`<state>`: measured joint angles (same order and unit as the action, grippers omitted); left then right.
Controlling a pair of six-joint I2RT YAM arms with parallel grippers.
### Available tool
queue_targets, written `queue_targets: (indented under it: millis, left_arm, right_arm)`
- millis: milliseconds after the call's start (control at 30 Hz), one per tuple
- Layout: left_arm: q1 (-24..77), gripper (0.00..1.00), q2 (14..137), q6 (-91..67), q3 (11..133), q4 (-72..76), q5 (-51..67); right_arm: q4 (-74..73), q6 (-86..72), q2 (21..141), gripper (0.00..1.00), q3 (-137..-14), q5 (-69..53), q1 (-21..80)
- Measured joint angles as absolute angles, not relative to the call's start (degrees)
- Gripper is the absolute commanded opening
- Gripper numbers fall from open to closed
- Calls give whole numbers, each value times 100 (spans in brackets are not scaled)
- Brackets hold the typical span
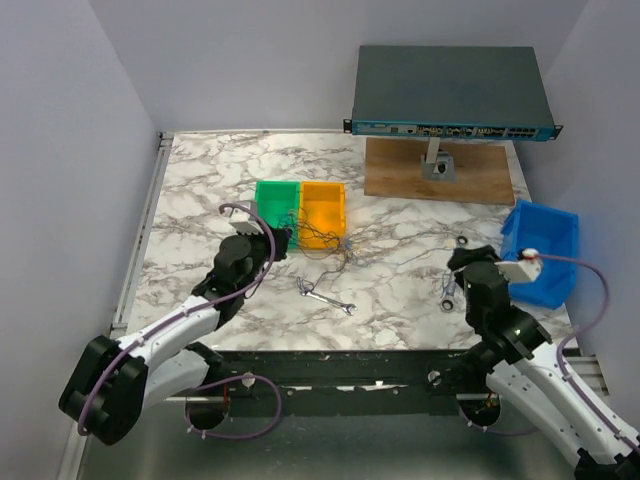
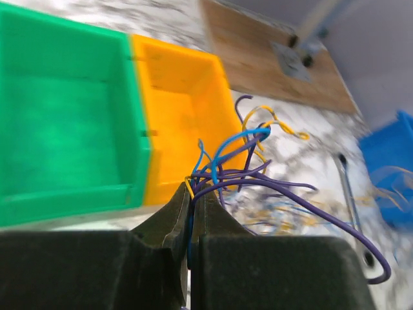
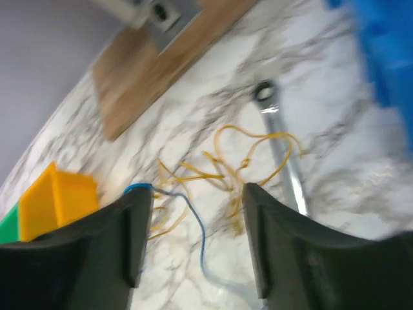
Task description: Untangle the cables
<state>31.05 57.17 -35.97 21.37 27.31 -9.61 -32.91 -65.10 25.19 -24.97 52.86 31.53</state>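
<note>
I should next move my left gripper to the right in the top view, past the orange bin, and let go of the cables over open marble, because bins crowd them here.
The cables are thin purple, blue and yellow wires. In the top view they lie as faint strands (image 1: 343, 246) in front of the orange bin and trail right across the marble. My left gripper (image 1: 278, 238) is in front of the bins. In the left wrist view it (image 2: 192, 191) is shut on a bunch of purple, blue and yellow cables (image 2: 240, 169) that fan out from its tips. My right gripper (image 1: 462, 262) is open above the table. In the right wrist view it (image 3: 197, 194) has loose yellow cables (image 3: 222, 169) and one blue wire (image 3: 200, 226) in the air above the marble, just beyond its fingers.
A green bin (image 1: 274, 206) and an orange bin (image 1: 322, 212) stand side by side mid-table. A blue bin (image 1: 541, 250) is at the right edge. A wooden board (image 1: 440, 172) carries a grey network switch (image 1: 450, 90) at the back. One steel wrench (image 1: 327, 297) lies centre-front, another (image 3: 282, 150) near my right gripper.
</note>
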Motion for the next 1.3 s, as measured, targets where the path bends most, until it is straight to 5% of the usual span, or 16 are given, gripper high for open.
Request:
queue_targets:
  millis: [100,467,867,1300]
  left_arm:
    - [3111,0,6141,-3306,2298,3131,-16]
    - [3277,0,6676,-2897,2554,3907,1809]
    - [3275,0,6217,-2794,2534,3706,1223]
    - [3275,0,6399,-2783,2536,3562,1199]
  right_arm:
    - [-2040,-4995,2630,89,-2410,3903,3144]
    - [-5,-2794,4713,89,-2683,51,3144]
    - [-996,-3323,5854,92,-3625,2602,3127]
    - [-1831,-3483,8635,100,-5334,3210,2670]
